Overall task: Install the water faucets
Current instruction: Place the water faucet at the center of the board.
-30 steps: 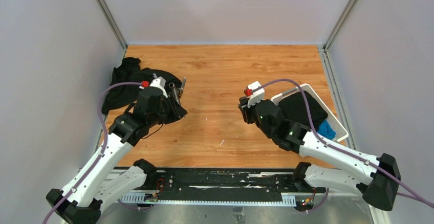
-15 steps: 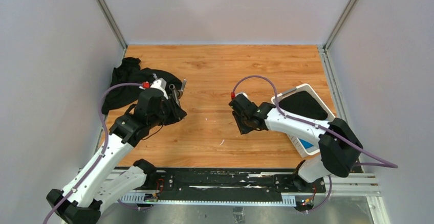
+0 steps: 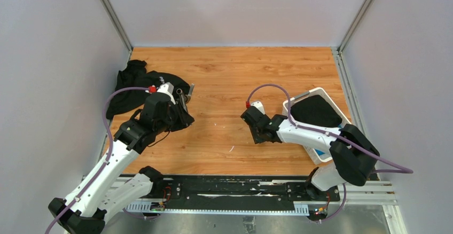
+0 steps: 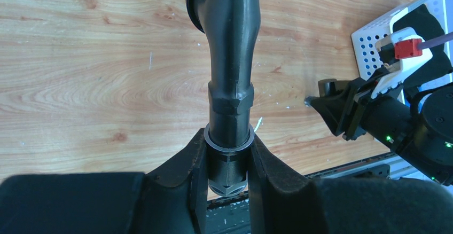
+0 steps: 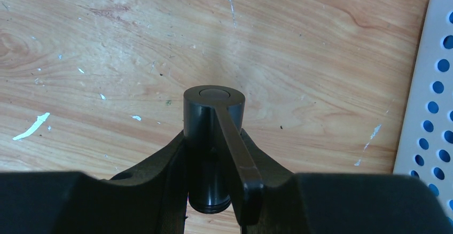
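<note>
The faucet body (image 4: 231, 57) still hangs above the table, so it goes down toward the bare wood (image 4: 180, 72) beside the black cloth garment next. My left gripper releases it there.
Two dark-grey water faucets pieces are held above the wooden table. In the left wrist view my left gripper (image 4: 228, 154) is shut on the ringed base of a long, pipe-shaped faucet body (image 4: 231, 57) that points away from the camera. From above, that piece (image 3: 188, 91) juts out of the left gripper (image 3: 183, 99) at mid-left. My right gripper (image 5: 213, 162) is shut on a short cylinder (image 5: 212, 106) with a thin lever handle (image 5: 237, 154) lying back over the jaws. In the top view the right gripper (image 3: 255, 130) sits near the table's centre, facing the left one, well apart from it.
A white perforated basket (image 3: 319, 91) at the right holds a black cloth (image 3: 316, 110); its edge shows in the right wrist view (image 5: 432, 84). Another black cloth garment (image 3: 133, 80) is heaped at the left, behind the left arm. White flecks dot the wood.
The right arm reaches across the near part of the basket, its gripper having turned and dropped toward the table, still holding the lever piece. The left arm has not moved.
</note>
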Controlling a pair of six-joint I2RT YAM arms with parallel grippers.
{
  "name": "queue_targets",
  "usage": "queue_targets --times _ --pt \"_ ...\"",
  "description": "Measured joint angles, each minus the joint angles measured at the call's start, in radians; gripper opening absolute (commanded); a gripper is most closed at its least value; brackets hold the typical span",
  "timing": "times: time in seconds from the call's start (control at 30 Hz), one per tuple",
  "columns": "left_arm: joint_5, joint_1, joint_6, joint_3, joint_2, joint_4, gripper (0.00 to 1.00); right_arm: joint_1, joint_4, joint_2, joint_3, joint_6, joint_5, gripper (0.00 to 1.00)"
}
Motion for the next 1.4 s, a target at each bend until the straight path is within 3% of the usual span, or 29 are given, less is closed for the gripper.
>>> queue_targets --times 0.27,0.63,0.87,1.23,1.4 --pt "0.0 0.0 0.001 0.0 -0.002 0.0 0.0 0.002 0.052 -0.047 -0.053 0.015 0.003 0.24" --pt "0.0 0.0 0.008 0.0 -0.004 0.0 0.0 0.002 0.055 -0.067 -0.069 0.018 0.0 0.36" --pt "0.0 0.0 0.012 0.0 -0.004 -0.001 0.0 0.002 0.057 -0.069 -0.069 0.007 0.0 0.53" --pt "0.0 0.0 0.015 0.0 -0.013 -0.001 0.0 0.002 0.059 -0.071 -0.048 -0.019 -0.019 0.55" --pt "0.0 0.0 0.015 0.0 -0.017 -0.001 0.0 0.002 0.058 -0.07 -0.033 -0.049 -0.04 0.64"
